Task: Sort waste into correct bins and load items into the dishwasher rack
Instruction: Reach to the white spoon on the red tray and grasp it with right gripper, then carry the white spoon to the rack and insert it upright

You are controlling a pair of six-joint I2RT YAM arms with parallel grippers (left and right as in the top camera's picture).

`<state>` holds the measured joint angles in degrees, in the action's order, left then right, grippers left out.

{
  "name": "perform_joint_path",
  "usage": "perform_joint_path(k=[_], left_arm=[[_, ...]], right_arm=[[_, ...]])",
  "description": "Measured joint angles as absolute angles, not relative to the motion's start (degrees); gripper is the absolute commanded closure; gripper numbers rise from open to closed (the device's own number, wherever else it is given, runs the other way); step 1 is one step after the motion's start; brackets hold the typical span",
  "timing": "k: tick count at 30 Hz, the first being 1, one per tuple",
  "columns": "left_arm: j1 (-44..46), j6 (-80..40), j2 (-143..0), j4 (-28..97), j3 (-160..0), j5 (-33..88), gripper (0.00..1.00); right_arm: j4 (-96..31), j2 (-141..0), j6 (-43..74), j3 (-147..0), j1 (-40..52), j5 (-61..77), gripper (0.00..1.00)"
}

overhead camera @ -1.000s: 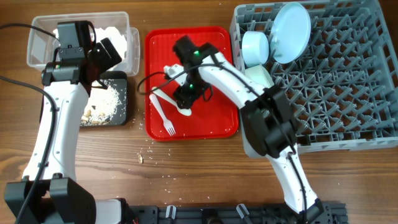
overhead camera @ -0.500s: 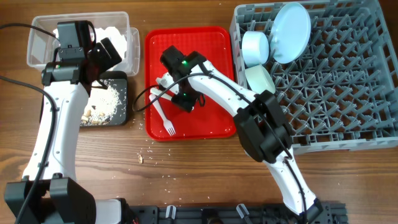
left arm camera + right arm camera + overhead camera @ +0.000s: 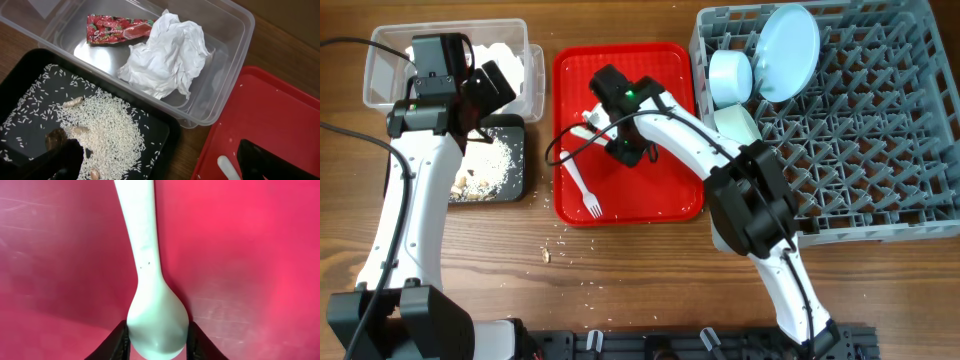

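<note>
I should next lift my right gripper and move the spoon [image 3: 156, 322] over the grey rack's wires next to the pale green bowl. Then I should lower it and let it go, as those pegs are empty.
My right gripper [image 3: 628, 152] is over the red serving tray [image 3: 670, 190], shut on the bowl of the white plastic spoon [image 3: 156, 322]; its handle [image 3: 586, 128] points up-left. The white fork [image 3: 582, 186] lies on the tray beside it. My left gripper [image 3: 488, 92] is open and empty above the bins. The clear tub [image 3: 230, 30] holds the red wrapper [image 3: 117, 29] and a white napkin [image 3: 167, 55]. The black tray [image 3: 160, 125] holds the rice scraps [image 3: 110, 130]. The grey rack [image 3: 860, 150] holds the blue plate [image 3: 788, 50], blue bowl [image 3: 730, 75] and pale green bowl [image 3: 738, 125]. The yellow cup is out of view.
A few rice crumbs [image 3: 546, 255] lie on the wooden table below the black tray. A white utensil handle end [image 3: 227, 167] shows on the red tray by my left gripper's right finger. The rack stands close against the red tray's right edge.
My right gripper swung left over the red tray, then back right and slightly up, and closed on the spoon, whose handle now points up-left. The left arm has not moved.
</note>
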<state>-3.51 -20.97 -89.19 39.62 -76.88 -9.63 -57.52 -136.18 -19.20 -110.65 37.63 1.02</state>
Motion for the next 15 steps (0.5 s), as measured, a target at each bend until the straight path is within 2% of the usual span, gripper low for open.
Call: perform_joint_path(k=[3, 15], left_arm=[[-3.5, -20.9, -89.2, 39.6, -76.9, -9.6, 0.0], [-3.5, -21.0, -89.2, 39.6, -76.9, -9.6, 0.0]], right_arm=[[-57.5, -136.2, -19.2, -110.7, 36.9, 1.0, 0.93], [-59.2, -133.0, -18.0, -108.9, 35.9, -0.5, 0.91]])
